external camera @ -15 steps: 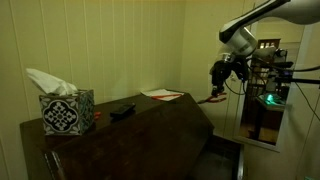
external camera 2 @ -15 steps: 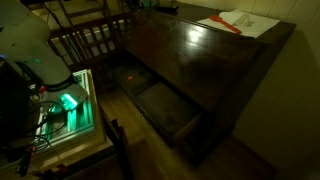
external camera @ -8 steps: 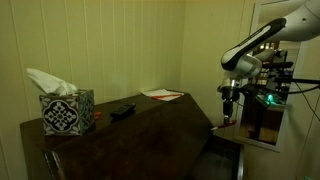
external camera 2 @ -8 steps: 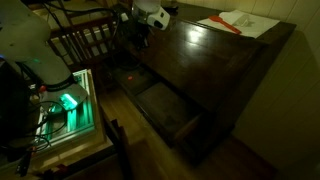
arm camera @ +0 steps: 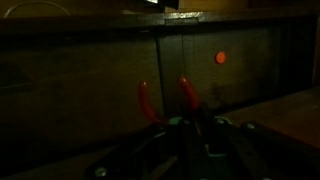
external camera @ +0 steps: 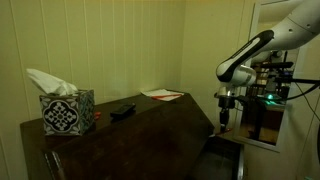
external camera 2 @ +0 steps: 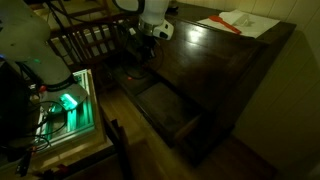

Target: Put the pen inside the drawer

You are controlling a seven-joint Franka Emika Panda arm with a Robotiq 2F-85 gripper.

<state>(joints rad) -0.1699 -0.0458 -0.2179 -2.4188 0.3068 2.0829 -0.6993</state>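
The robot's gripper needs to lower next toward the open drawer's dark bottom, which is below it and farther from the chair, and release the red-handled tool (external camera: pixel 221 122) between the drawer's sides.
The drawer (external camera 2: pixel 172 112) of the dark wooden desk is pulled out and shows in both exterior views (external camera: pixel 226 152). It is wide, shallow and almost black inside. My gripper (external camera: pixel 222 116) points straight down just above the drawer's far end, close to the desk front (external camera 2: pixel 141 60). In the wrist view two curved red handles show with a narrow gap between them, against the dark wood. They belong to a red-handled tool held in the jaws. The rest of the tool is too dark to make out in the wrist view.
A patterned tissue box (external camera: pixel 66 110), a small black object (external camera: pixel 122 109) and white paper with a red stick on it (external camera 2: pixel 238 20) lie on the desk top. A wooden chair (external camera 2: pixel 85 40) and green-lit equipment (external camera 2: pixel 68 103) stand beside the drawer.
The arm has swung down from a high, tilted pose to a vertical pose low over the open drawer. The drawer and the things on the desk have not moved.
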